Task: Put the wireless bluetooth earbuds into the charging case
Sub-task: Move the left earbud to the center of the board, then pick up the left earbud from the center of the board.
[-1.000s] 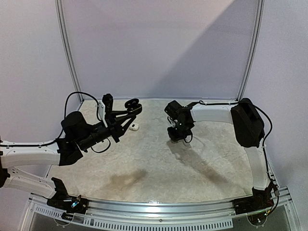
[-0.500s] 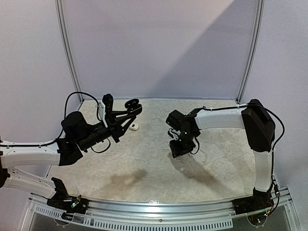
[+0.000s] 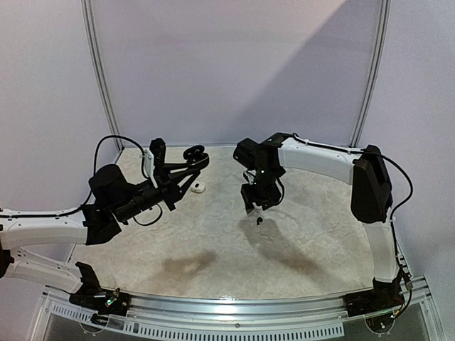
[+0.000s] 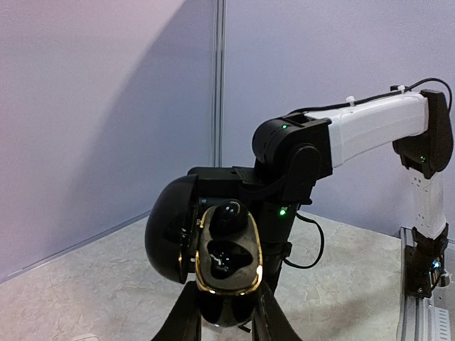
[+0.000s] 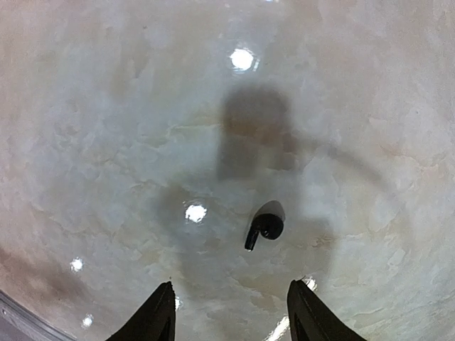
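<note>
The earbud is on the tabletop below my right gripper's open fingers, so they need to go down onto the loose black earbud's rounded head (image 3: 259,221) (image 5: 270,226) and close there.
My left gripper (image 4: 226,321) is shut on the lower body of an open black charging case (image 4: 229,264) with a gold rim, held up off the table. Its lid (image 4: 169,229) hangs open to the left. One black earbud (image 4: 229,215) sits in the upper socket, and the lower socket is empty. In the top view the case (image 3: 193,157) is at the back left. My right gripper (image 5: 234,312) hovers open above the table with nothing between its fingers. A loose black earbud (image 5: 264,226) lies on the table just beyond its tips, also seen from above (image 3: 259,221) below that gripper (image 3: 254,206).
A small white piece (image 3: 200,188) lies on the marbled table (image 3: 213,249) under the left arm's fingers. White wall panels with metal rails close off the back. The right arm (image 4: 370,128) reaches across behind the case in the left wrist view.
My right gripper has opened wider and swung back toward the table's middle. A black earbud now lies on the table under it. The left arm and case have not moved.
</note>
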Controlling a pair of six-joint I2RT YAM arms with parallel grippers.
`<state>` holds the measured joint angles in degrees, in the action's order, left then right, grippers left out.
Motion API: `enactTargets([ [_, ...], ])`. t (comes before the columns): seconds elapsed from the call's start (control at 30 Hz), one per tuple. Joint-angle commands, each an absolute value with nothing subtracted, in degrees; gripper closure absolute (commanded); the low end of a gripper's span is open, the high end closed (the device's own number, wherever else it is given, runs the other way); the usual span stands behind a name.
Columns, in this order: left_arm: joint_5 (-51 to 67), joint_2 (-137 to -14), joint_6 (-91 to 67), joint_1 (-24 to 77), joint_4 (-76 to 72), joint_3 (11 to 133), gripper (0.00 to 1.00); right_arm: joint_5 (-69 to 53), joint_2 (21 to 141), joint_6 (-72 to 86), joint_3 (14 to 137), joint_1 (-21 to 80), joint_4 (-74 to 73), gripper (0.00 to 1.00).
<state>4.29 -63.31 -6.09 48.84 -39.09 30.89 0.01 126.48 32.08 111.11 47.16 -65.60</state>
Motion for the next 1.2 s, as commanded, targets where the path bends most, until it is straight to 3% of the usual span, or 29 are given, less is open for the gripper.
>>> enactTargets([
  [0.0, 4.8, -62.6, -6.2, 48.3, -38.7, 30.1, 1.00, 3.2, 131.6, 37.6, 114.9, 45.6, -70.0, 0.47],
  [0.13, 5.0, -62.5, -6.3, 48.4, -38.6, 30.0, 1.00, 3.4, 135.5, 37.4, 118.3, 45.2, -71.1, 0.50],
  [0.6, 4.9, -62.2, -6.2, 48.3, -38.3, 29.8, 1.00, 0.6, 137.5, 37.8, 112.8, 44.2, -66.1, 0.76],
  [1.17, 5.2, -62.2, -6.4, 48.3, -38.3, 29.7, 1.00, -0.3, 136.0, 39.2, 111.0, 43.9, -69.2, 0.74],
])
